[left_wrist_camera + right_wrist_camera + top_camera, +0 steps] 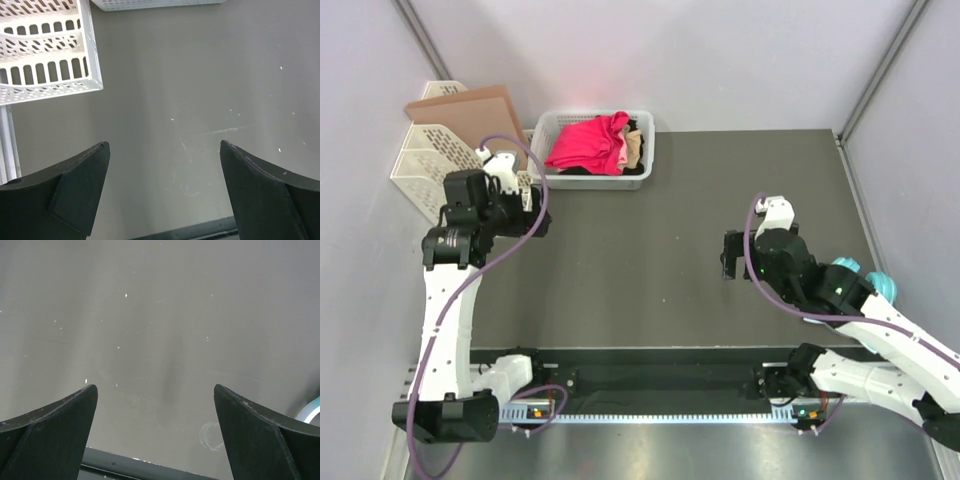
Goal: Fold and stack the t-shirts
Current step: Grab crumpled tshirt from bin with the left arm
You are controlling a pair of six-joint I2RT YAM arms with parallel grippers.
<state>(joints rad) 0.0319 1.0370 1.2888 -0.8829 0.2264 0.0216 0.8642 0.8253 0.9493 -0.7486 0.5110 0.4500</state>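
The crimson-magenta shirt lies on top, so the robot's left gripper will next move outward and to the right in the top view, then down onto the near part of this shirt.
The t-shirts lie bunched in a white mesh basket (pixel 646 150) at the back of the table. A crimson-magenta shirt (pixel 585 145) is on top, with light pink (pixel 620 153), tan (pixel 634 150) and black (pixel 640 128) cloth beside it. My left gripper (pixel 530 195) is open and empty, just left of the basket's near corner. In the left wrist view the gripper (pixel 164 143) hangs over bare table, with the basket's edge (pixel 150 4) at the top. My right gripper (pixel 732 255) is open and empty over the table's right middle; the right wrist view (pixel 155 386) shows bare table under it and the edge of a teal and white object at the right.
A white slotted file rack (pixel 420 170) with brown cardboard (pixel 470 115) stands at the back left, close to the left arm; it also shows in the left wrist view (pixel 45 50). A teal object (pixel 865 275) sits by the right arm. A black rail (pixel 660 380) runs along the near edge.
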